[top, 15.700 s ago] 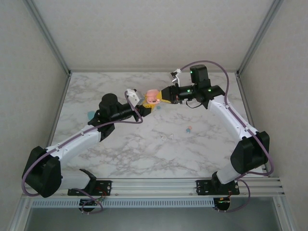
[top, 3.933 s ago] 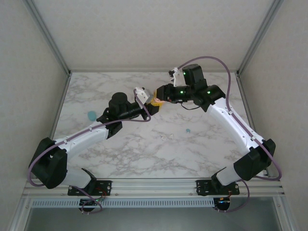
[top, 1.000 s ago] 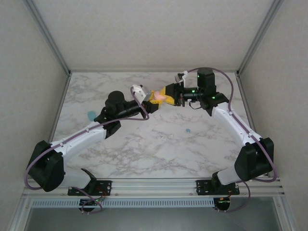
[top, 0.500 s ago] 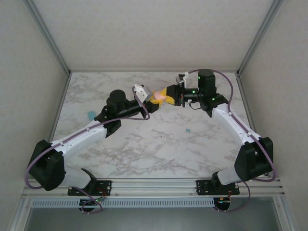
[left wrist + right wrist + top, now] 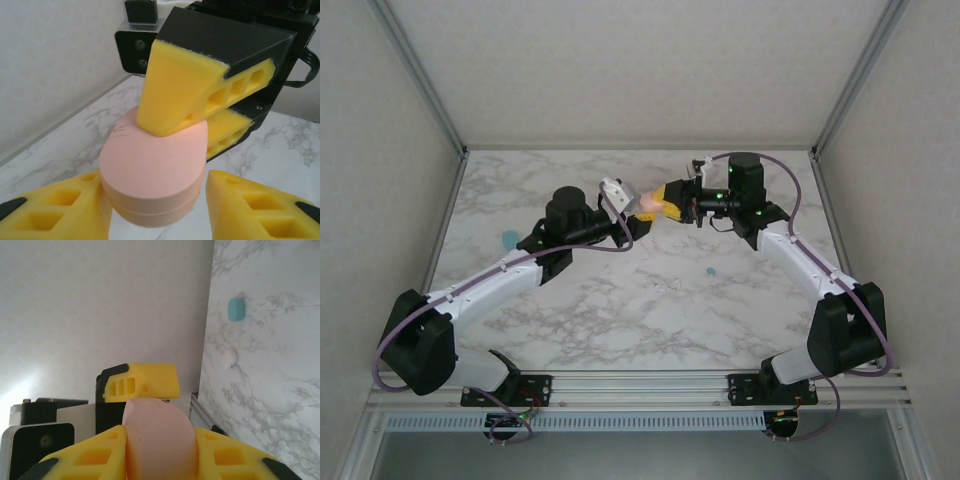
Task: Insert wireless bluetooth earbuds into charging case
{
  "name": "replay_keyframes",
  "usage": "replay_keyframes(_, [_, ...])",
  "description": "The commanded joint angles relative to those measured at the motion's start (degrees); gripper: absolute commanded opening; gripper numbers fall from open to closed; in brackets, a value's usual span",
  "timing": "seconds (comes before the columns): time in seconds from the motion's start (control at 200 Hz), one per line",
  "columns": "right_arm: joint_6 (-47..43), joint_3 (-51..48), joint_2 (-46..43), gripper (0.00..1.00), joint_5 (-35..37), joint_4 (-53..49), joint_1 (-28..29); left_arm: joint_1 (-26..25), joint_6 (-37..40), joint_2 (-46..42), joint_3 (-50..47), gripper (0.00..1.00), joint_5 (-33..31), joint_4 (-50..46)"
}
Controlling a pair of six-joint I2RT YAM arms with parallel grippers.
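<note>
The robot's right gripper will next move away from the left gripper and down to let go of the pink charging case [image 5: 646,203] on the bare marble, since the marble is below the right gripper.
A closed pink charging case [image 5: 646,203] hangs above the back middle of the table between both grippers. My right gripper [image 5: 662,203] is shut on it; its yellow fingers [image 5: 97,452] press both sides of the case [image 5: 157,435]. In the left wrist view those right fingers [image 5: 175,90] clamp the flat faces of the case [image 5: 150,170]. My left gripper [image 5: 636,211] is open around the case, with a gap showing at its right finger [image 5: 255,207]. A teal earbud [image 5: 710,270] and tiny white earbuds [image 5: 670,285] lie on the marble.
A teal rounded case [image 5: 509,238] lies at the table's left side, also seen as the teal case [image 5: 236,309] with a small white piece [image 5: 228,360] near it. Grey walls and metal frame rails [image 5: 420,90] close in the table.
The right gripper has closed on the pink case. The left gripper's jaws have widened off it. Both wrists shifted slightly; the case stays between them.
</note>
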Motion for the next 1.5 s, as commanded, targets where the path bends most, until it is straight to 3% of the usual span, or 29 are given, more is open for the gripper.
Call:
replay_keyframes(0.0, [1.52, -1.91, 1.18, 0.16, 5.41, 3.22, -1.09, -0.32, -0.17, -1.15, -2.02, 0.52, -0.57, 0.55])
replay_keyframes(0.175, [1.31, -5.27, 4.60, 0.15, 10.75, 4.88, -3.56, -0.06, -1.51, -4.33, -5.30, 0.53, -4.04, 1.58])
replay_keyframes(0.315, [-4.76, -5.66, 9.67, 0.15, 18.68, -1.19, -6.37, 0.88, -4.56, -7.06, -7.29, 0.54, -8.94, 3.59])
replay_keyframes(0.536, [-7.61, -5.05, 23.07, 0.15, 18.25, 4.62, -11.14, 3.36, -9.98, -11.14, -8.15, 0.57, -14.61, 2.76])
replay_keyframes(0.746, [-14.09, -0.62, 28.22, 0.16, 21.37, 0.57, -11.39, 6.71, -17.67, -14.50, -7.92, 0.67, -23.18, -3.72])
replay_keyframes(1.231, [-22.02, 6.37, 33.01, 0.23, 25.55, -10.46, -11.20, 10.05, -22.75, -14.11, -5.65, 0.71, -25.62, -9.74])
replay_keyframes(1.497, [-26.30, 6.96, 31.22, 0.40, 29.95, -15.78, -11.16, 10.14, -22.34, -14.42, -5.03, 0.73, -24.97, -12.22])
